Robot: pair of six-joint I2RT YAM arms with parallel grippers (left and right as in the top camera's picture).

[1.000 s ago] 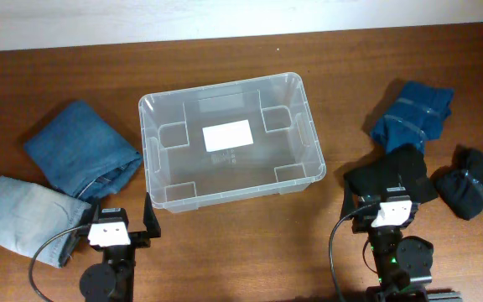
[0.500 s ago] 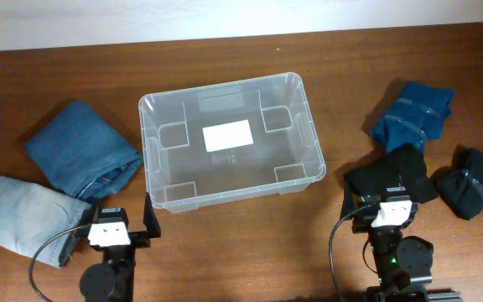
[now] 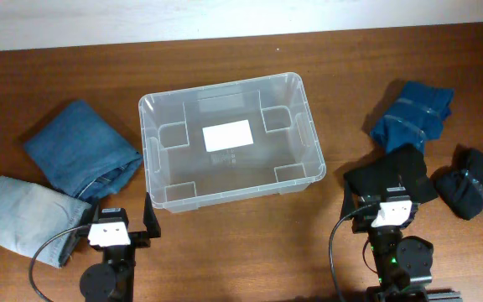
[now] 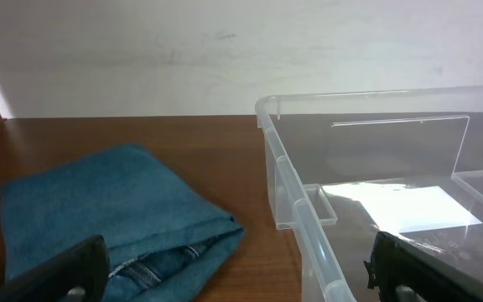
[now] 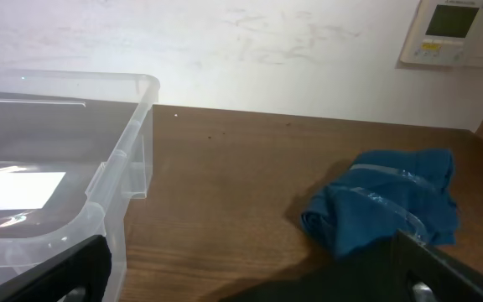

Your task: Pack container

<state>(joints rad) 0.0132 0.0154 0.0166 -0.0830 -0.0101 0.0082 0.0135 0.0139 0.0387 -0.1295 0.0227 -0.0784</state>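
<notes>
My right gripper rises, swings toward the dark navy bundle and turns next. It then goes down onto the black folded garment's edge (image 3: 424,179) beside that bundle, since the container is empty.
The clear plastic container (image 3: 225,164) stands at the table's middle, with only a white label (image 3: 227,134) on its base. My left gripper (image 3: 116,211) is open and holds nothing, near the container's front left corner. In the left wrist view its jaws (image 4: 233,283) stand wide, with the container's rim (image 4: 296,184) on the right and folded dark blue jeans (image 4: 99,201) on the left. My right gripper (image 3: 384,195) is open and holds nothing, at the near edge of a black cloth (image 3: 391,176). The right wrist view (image 5: 250,283) shows the container's corner (image 5: 120,147) on the left.
Folded dark blue jeans (image 3: 80,149) and light blue jeans (image 3: 23,216) lie left of the container. A blue cloth bundle (image 3: 411,113) and a dark navy bundle (image 3: 472,182) lie on the right. The blue bundle also shows in the right wrist view (image 5: 384,205).
</notes>
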